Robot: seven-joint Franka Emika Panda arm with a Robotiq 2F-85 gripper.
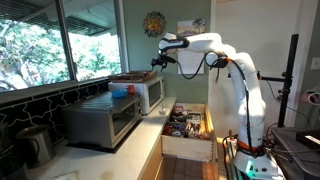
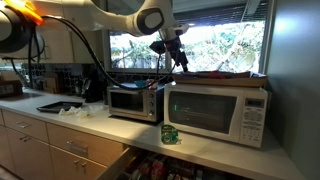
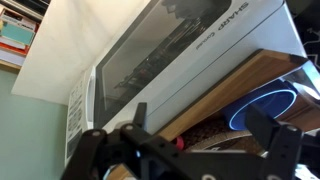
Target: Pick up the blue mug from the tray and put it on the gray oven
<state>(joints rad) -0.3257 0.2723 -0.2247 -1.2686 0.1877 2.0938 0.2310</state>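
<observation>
The blue mug's rim [image 3: 233, 112] lies nearer one open finger, so next I need to move my gripper down, shifting toward the right in the wrist view, and close astride the mug's rim.
In the wrist view the blue mug [image 3: 264, 108] stands on the reddish-brown tray [image 3: 215, 96], seen from above with its bright rim showing. The tray lies on top of the white microwave [image 3: 190, 45]. My gripper [image 3: 205, 128] is open and hovers over the tray, with the mug just inside its right finger. In both exterior views the gripper [image 1: 159, 62] [image 2: 181, 57] hangs above the tray [image 1: 131, 76] [image 2: 216, 73], and I cannot make out the mug there. The gray oven [image 1: 101, 120] [image 2: 134, 101] stands beside the microwave, door shut.
A blue item [image 1: 119, 91] sits on the gray oven's top next to the microwave [image 1: 150, 94]. A dark metal jug [image 1: 38, 145] stands on the counter. A drawer [image 1: 188, 126] full of utensils is pulled open. A green item [image 2: 170, 134] stands before the microwave [image 2: 218, 112].
</observation>
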